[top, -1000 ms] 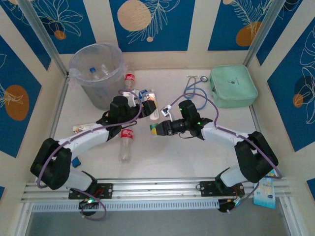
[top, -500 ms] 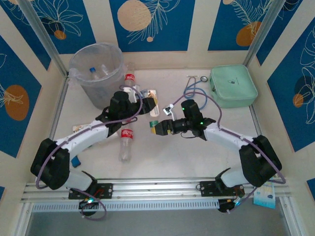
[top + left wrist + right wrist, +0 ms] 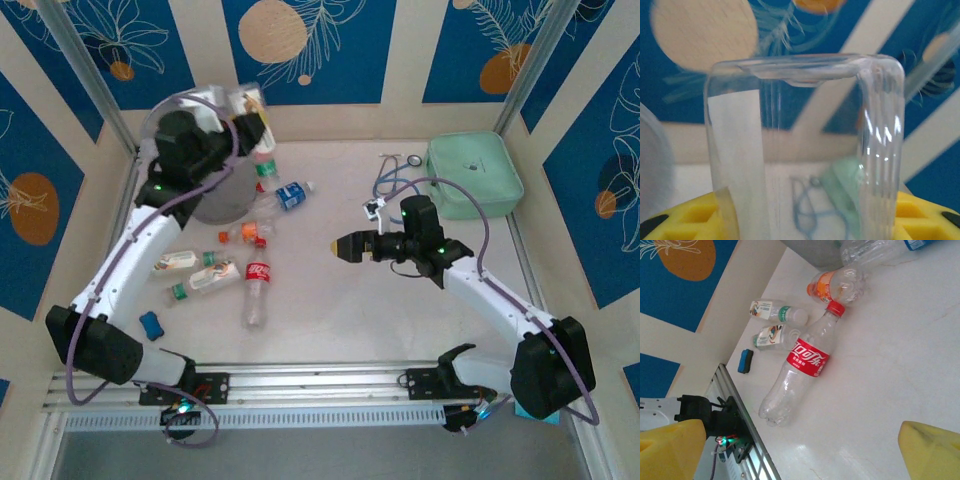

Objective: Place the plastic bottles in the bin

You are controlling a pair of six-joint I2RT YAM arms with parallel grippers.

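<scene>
The bottle still hangs past the bin's rim, so my left gripper needs to swing over the bin's opening below and beside it, tilt down and release the bottle.
My left gripper (image 3: 243, 112) is raised above the bin (image 3: 218, 198), shut on a clear bottle with a white label (image 3: 251, 102). In the left wrist view that bottle (image 3: 805, 140) stands base up between the yellow fingers (image 3: 685, 215). The bin's rim (image 3: 650, 165) shows blurred at the left. Several bottles lie on the table: a red-label cola bottle (image 3: 257, 290) (image 3: 805, 360), an orange one (image 3: 245, 232) (image 3: 837, 285), two green-capped ones (image 3: 180, 262) (image 3: 205, 280), and a blue-label one (image 3: 285, 195). My right gripper (image 3: 340, 247) (image 3: 802, 447) hovers open and empty right of them.
A mint-green case (image 3: 473, 175) sits at the back right with a blue-grey cord (image 3: 392, 182) beside it. A small blue block (image 3: 150, 325) (image 3: 744, 361) lies near the front left. Another bottle (image 3: 263, 165) lies beside the bin. A metal rail (image 3: 320, 380) runs along the front edge.
My left arm has swung the white-label bottle up from the middle of the table to above the bin. My right gripper has drawn back to the right.
</scene>
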